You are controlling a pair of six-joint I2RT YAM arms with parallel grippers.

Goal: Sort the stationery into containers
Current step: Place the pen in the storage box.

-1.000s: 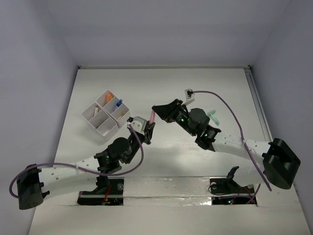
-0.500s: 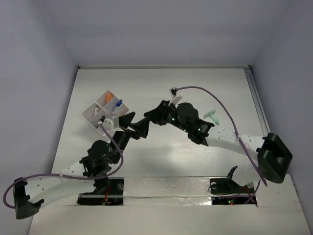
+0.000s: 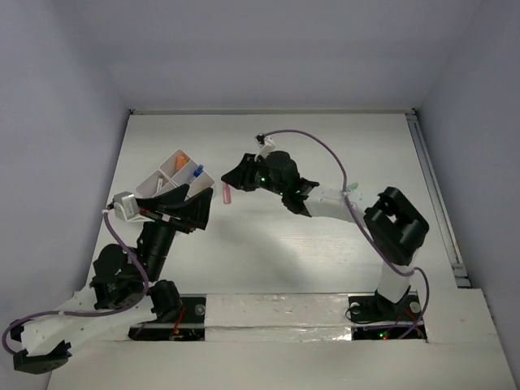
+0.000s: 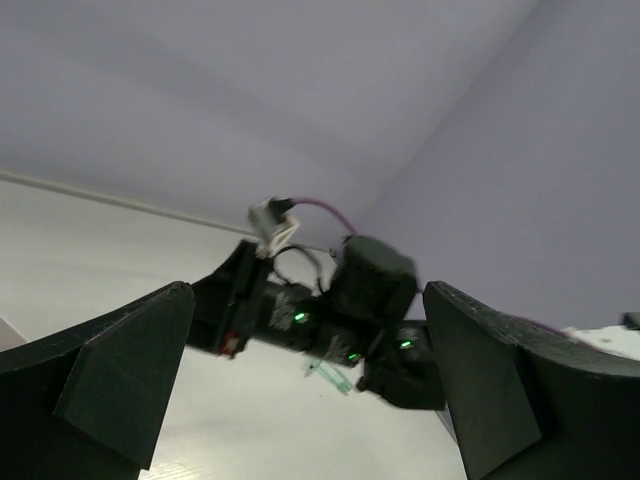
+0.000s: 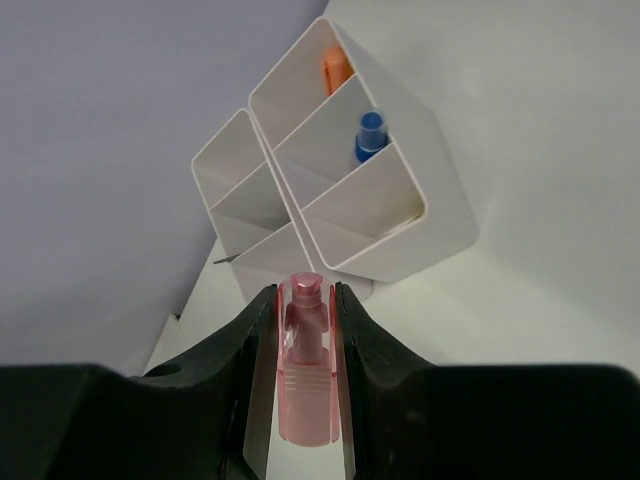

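Observation:
The farther container's near section is empty to the left in the top view, so my right gripper should go there and release the pink marker piece (image 3: 227, 195) inside.
My right gripper (image 3: 230, 185) is shut on a translucent pink marker piece (image 3: 227, 195), held above the table just right of the containers (image 3: 159, 177). In the right wrist view the pink marker piece (image 5: 305, 390) sits upright between the black fingers (image 5: 230, 350), and the white containers (image 5: 440, 215) lie ahead. An orange piece (image 5: 335, 70) and a blue pen (image 5: 370, 135) sit in two of the compartments. My left gripper (image 3: 203, 213) is open and holds nothing, raised near the containers' near side and hiding part of them. Its wrist view looks between the fingers (image 4: 120, 380) at the right arm.
A pale green clear item (image 4: 330, 375) lies on the table behind the right arm, its end showing as a green item (image 3: 351, 188) from above. The right arm (image 3: 325, 199) stretches across the table's middle. Walls close in the left, back and right sides.
The left gripper let go of the pink marker, opened wide and drew back to the left. The right gripper kept the marker and carried it left toward the containers.

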